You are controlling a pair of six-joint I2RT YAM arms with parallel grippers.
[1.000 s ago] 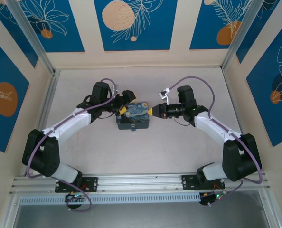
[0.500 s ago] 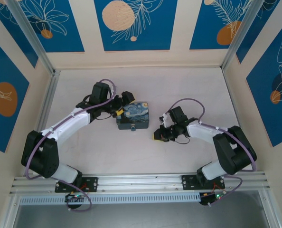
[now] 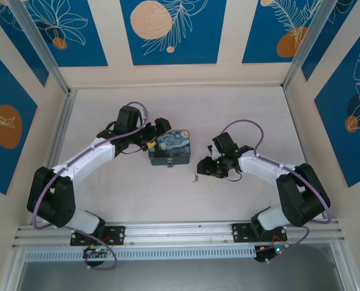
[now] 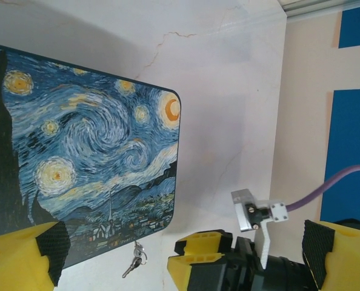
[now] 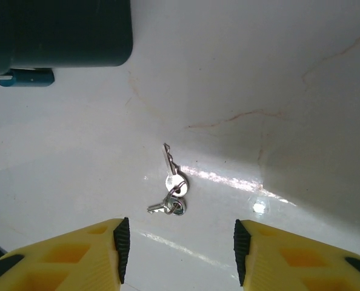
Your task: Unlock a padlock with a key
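I should lower my right gripper's open fingers over the keys' ringed heads and close them. The keys lie flat on the tabletop, below the gripper and ahead of the fingers.
Two small silver keys on a ring, the key [image 5: 173, 188], lie flat on the white table [image 3: 137, 194], just ahead of my right gripper [image 5: 179, 251]. That gripper is open, with nothing between its yellow fingers [image 5: 95, 254]. In the top view the key [image 3: 196, 177] lies in front of the right gripper [image 3: 200, 171], to the near right of the starry-night box [image 3: 171, 147]. The blue padlock [image 5: 25, 77] hangs at the box's front wall [image 3: 171, 164]. My left gripper [image 3: 156, 134] stands open at the box's left edge. In the left wrist view its fingers [image 4: 22, 257] frame the box lid [image 4: 83, 145] and the key [image 4: 134, 259].
The right gripper's yellow fingers [image 4: 201, 251] and its metal camera bracket [image 4: 253, 212] sit low in the left wrist view. An aluminium rail [image 3: 180, 233] runs along the near edge. Patterned walls [image 3: 168, 36] close the back and sides. Bare table lies in front of the box.
My right gripper pulled away from the box's right side, dropped to the table nearer the front, opened and let go of the key. The left gripper stayed by the box.
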